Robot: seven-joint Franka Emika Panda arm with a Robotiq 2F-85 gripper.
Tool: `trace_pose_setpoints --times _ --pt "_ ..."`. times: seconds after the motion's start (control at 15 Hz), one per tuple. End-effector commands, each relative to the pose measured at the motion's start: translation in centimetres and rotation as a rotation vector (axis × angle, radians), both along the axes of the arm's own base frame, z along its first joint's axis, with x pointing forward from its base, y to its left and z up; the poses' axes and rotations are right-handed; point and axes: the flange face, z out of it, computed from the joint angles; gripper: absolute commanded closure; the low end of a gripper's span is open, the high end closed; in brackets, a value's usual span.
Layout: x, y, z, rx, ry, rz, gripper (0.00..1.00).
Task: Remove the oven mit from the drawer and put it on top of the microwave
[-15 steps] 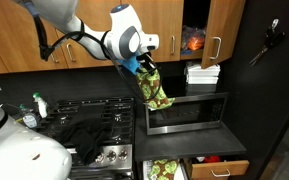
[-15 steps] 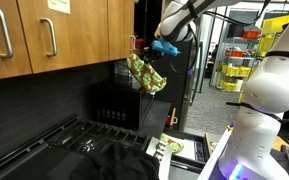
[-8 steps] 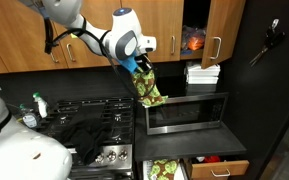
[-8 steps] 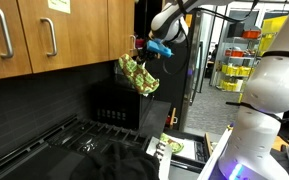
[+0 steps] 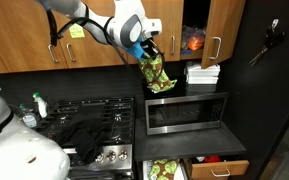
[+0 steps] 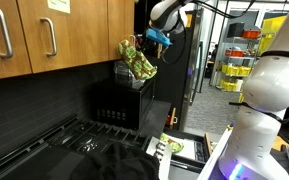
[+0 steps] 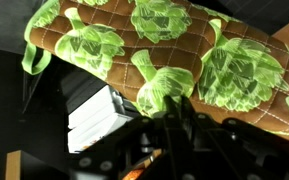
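Note:
My gripper moves the oven mit away from my base and slightly down next, toward the cabinet doors, farther over the microwave's flat top [image 7: 79,88].
My gripper [image 5: 144,50] is shut on the top edge of the oven mit [image 5: 155,74], a limp green leafy mitt on brown quilted fabric. The mit hangs below the gripper, its lower end just above the left part of the microwave's [image 5: 187,112] flat top. In an exterior view the gripper [image 6: 156,37] holds the mit [image 6: 137,62] above the microwave [image 6: 118,100]. In the wrist view the mit [image 7: 174,50] fills the upper frame and the gripper [image 7: 169,112] pinches its edge. The drawer [image 5: 212,169] stands open at the lower right, its pale interior showing in another exterior view [image 6: 181,147].
A white stack [image 5: 202,72] sits on the right of the microwave top, also in the wrist view [image 7: 94,118]. Wooden cabinet doors [image 5: 94,30] hang just above. A black stove [image 5: 89,125] with a black cloth [image 5: 84,135] is beside the microwave. A second leafy cloth [image 5: 164,170] lies low near the drawer.
The gripper has lifted the mit higher and moved it toward the microwave; the mit's lower end now hangs over the microwave top instead of in front of its upper edge.

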Motion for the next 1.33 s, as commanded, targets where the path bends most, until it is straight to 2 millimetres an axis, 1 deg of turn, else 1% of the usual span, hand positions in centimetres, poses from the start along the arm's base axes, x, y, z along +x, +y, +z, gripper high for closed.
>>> trace_pose_setpoints --times 0.0,0.13,0.33,0.53,0.67,0.73,0.8,0.87,0.93,1.0,1.07,1.27 --pt "1.6 -0.5 -0.6 0.042 -0.024 -0.001 0.98" --pt "2.2 0.3 -2.0 0.025 0.003 0.025 0.98" --pt "2.7 1.5 -3.5 -0.015 -0.004 0.080 0.98" --pt "3.3 1.7 -4.7 -0.008 -0.008 0.097 0.98" --pt "3.2 1.4 -5.3 0.010 -0.020 0.090 0.98" --pt "3.2 1.0 -5.8 0.023 -0.016 0.083 0.67" --pt "2.9 1.4 -5.7 0.019 0.003 0.081 0.89" --pt "3.0 1.2 -5.8 0.024 0.000 0.080 0.85" --pt "3.0 1.1 -5.9 0.024 -0.002 0.079 0.79" --pt "3.0 1.1 -5.9 0.023 -0.002 0.079 0.71" --pt "3.0 1.1 -5.9 0.023 -0.002 0.079 0.67" --pt "3.0 1.1 -5.9 0.023 -0.001 0.079 0.67"
